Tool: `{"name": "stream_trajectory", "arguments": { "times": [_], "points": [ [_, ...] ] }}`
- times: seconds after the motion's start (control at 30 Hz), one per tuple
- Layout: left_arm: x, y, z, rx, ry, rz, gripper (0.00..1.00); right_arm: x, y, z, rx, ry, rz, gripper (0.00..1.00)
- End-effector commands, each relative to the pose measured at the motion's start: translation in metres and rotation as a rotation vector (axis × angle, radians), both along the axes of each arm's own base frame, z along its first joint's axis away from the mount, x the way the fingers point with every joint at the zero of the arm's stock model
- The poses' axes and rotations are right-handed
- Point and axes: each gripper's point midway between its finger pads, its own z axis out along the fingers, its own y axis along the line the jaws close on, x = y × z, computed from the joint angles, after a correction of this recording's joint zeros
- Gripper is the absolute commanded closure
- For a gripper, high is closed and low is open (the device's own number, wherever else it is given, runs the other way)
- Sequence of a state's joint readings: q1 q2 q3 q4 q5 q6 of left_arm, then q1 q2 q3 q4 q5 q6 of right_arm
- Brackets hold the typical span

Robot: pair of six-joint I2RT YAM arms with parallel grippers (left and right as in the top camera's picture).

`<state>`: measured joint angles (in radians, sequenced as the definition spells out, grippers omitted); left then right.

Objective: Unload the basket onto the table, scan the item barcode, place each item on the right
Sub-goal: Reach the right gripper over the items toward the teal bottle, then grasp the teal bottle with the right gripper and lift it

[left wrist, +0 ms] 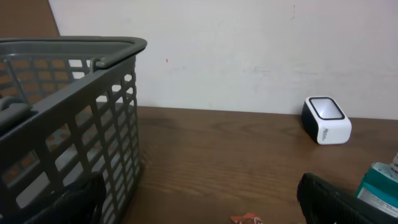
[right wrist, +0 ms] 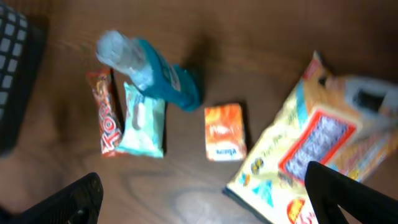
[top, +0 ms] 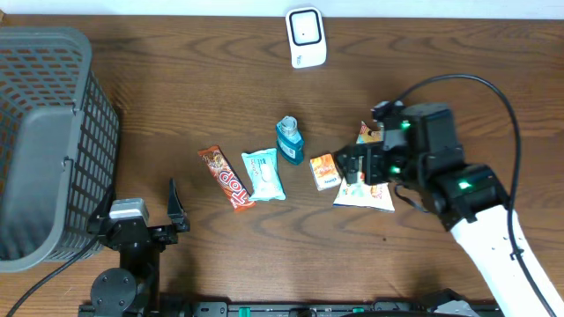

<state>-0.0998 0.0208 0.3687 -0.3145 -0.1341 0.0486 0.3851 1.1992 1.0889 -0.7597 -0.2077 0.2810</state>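
Observation:
The blue bottle is standing upright with its cap on top, so I need to move my right gripper to the left in the overhead view and down around that cap (top: 288, 124) (right wrist: 117, 51).
The white barcode scanner (top: 306, 37) stands at the table's far edge, also seen in the left wrist view as a white scanner (left wrist: 326, 119). A row of items lies mid-table: a red candy bar (top: 226, 178), a teal packet (top: 264, 173), a blue bottle (top: 290, 141), a small orange box (top: 324, 171) and a yellow snack bag (top: 366, 192). My right gripper (top: 357, 169) hovers open over the snack bag (right wrist: 305, 155) and orange box (right wrist: 224, 132), holding nothing. My left gripper (top: 141, 211) rests open near the front left, beside the basket.
A large grey basket (top: 48, 141) fills the left side, close to my left finger (left wrist: 68, 205). An orange pack (top: 368, 134) lies partly under the right arm. The right arm's cable (top: 493, 97) loops over the table's right side.

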Motion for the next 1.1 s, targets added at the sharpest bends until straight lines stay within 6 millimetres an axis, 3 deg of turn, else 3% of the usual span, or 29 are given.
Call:
{"name": "stream_trajectory", "arguments": {
  "times": [0.0,0.1,0.4,0.57,0.7,0.97,1.07],
  "points": [
    [0.0,0.002,-0.001,-0.005,0.003,0.01,0.02,0.021,0.002,0.018,-0.115,-0.103,-0.079,0.01],
    [0.0,0.002,-0.001,-0.005,0.003,0.01,0.02,0.036,0.023,0.023,-0.134,-0.137,-0.058,0.01],
    [0.0,0.002,-0.001,-0.005,0.003,0.01,0.02,0.081,0.085,0.008,-0.16,-0.099,0.019,0.01],
    [0.0,0.002,-0.001,-0.005,0.002,0.01,0.02,0.095,0.103,-0.018,-0.163,-0.047,0.006,0.01],
    [0.0,0.002,-0.001,-0.005,0.003,0.01,0.02,0.091,0.125,-0.043,-0.18,-0.016,0.092,0.01],
    [0.0,0.002,-0.001,-0.005,0.003,0.01,0.02,0.093,0.133,-0.05,-0.237,-0.057,0.085,0.01],
    [0.0,0.002,-0.001,-0.005,0.003,0.01,0.02,0.097,0.13,-0.064,-0.277,-0.049,0.068,0.01]
  ]
}}
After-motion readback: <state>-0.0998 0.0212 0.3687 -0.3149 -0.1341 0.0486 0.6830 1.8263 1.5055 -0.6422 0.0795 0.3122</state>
